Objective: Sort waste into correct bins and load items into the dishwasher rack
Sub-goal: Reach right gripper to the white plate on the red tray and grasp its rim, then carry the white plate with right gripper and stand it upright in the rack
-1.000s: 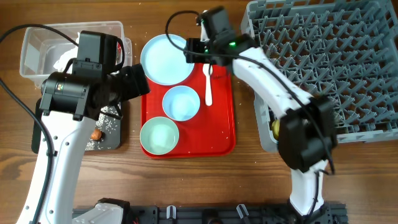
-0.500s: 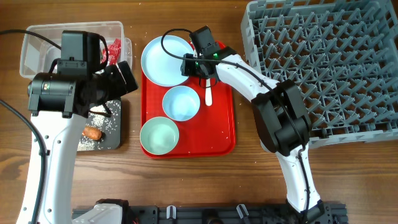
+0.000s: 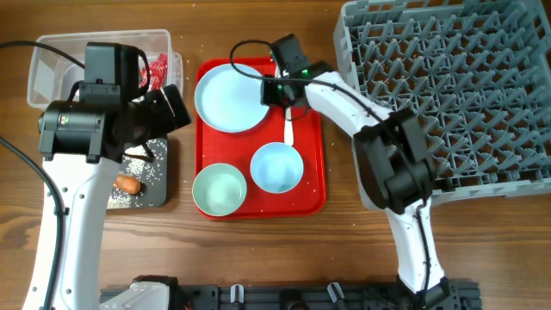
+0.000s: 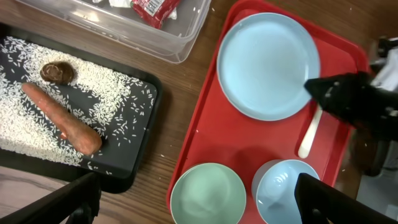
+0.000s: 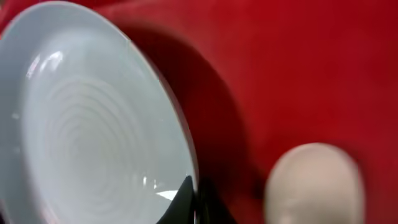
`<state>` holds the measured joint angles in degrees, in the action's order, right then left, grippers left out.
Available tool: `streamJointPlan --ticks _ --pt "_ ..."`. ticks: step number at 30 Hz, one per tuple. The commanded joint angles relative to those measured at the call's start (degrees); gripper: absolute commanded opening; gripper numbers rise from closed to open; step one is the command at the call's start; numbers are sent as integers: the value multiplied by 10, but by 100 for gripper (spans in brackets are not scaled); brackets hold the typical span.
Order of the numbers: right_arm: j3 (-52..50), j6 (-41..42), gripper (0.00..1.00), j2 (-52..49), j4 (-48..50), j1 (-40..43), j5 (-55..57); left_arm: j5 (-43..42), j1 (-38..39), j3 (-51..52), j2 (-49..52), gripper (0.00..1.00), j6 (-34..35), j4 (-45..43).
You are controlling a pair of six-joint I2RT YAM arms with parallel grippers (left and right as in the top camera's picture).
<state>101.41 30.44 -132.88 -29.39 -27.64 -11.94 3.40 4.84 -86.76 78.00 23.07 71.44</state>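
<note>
The plate (image 3: 225,96) in my right gripper goes up and over the grey dishwasher rack next. Then it comes down between the rack's middle wires, since they stand empty, and is released.
My right gripper (image 3: 275,91) is shut on the right rim of the pale-blue plate (image 3: 225,96), which lies at the back of the red tray (image 3: 317,196). In the right wrist view the fingertips (image 5: 186,198) pinch the plate (image 5: 93,137) at its edge, with the white spoon (image 5: 314,183) beside it. The spoon (image 3: 289,126), a light-blue bowl (image 3: 276,167) and a pale-green bowl (image 3: 219,189) are on the tray. My left gripper (image 4: 199,208) hangs open to the left of the red tray, holding nothing. A carrot (image 4: 62,118), a brown lump (image 4: 57,73) and rice lie in the black tray (image 4: 134,167). A red wrapper (image 4: 155,7) sits in the clear tub (image 4: 174,46).
The grey dishwasher rack (image 3: 448,95) fills the right side of the table, its near-left corner behind the right arm. The left arm covers part of the tub (image 3: 52,65) and the black tray (image 3: 159,196). Bare wood runs along the front.
My right gripper has closed on the plate's rim. The light-blue bowl has slid from the tray's middle to its front right. The left arm drew back to the left a second ago.
</note>
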Motion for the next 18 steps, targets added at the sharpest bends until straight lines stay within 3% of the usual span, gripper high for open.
streamJointPlan --ticks 1,6,11,12,14,18 --pt "-1 -58 4 113 -5 24 16 7 -2 -6 -2 100 1 0" --pt "-2 -163 4 317 -80 71 124 7 -2 -6 -2 100 1 0" --pt "-2 -284 4 405 -144 130 545 5 -2 -6 -2 100 1 0" --pt "-2 -381 4 401 -138 156 591 5 -2 -6 -2 100 1 0" --pt "-3 -475 4 389 -134 209 591 5 -2 -6 -2 100 1 0" --pt "-6 -530 4 377 -149 257 591 5 -2 -6 -2 100 1 0"
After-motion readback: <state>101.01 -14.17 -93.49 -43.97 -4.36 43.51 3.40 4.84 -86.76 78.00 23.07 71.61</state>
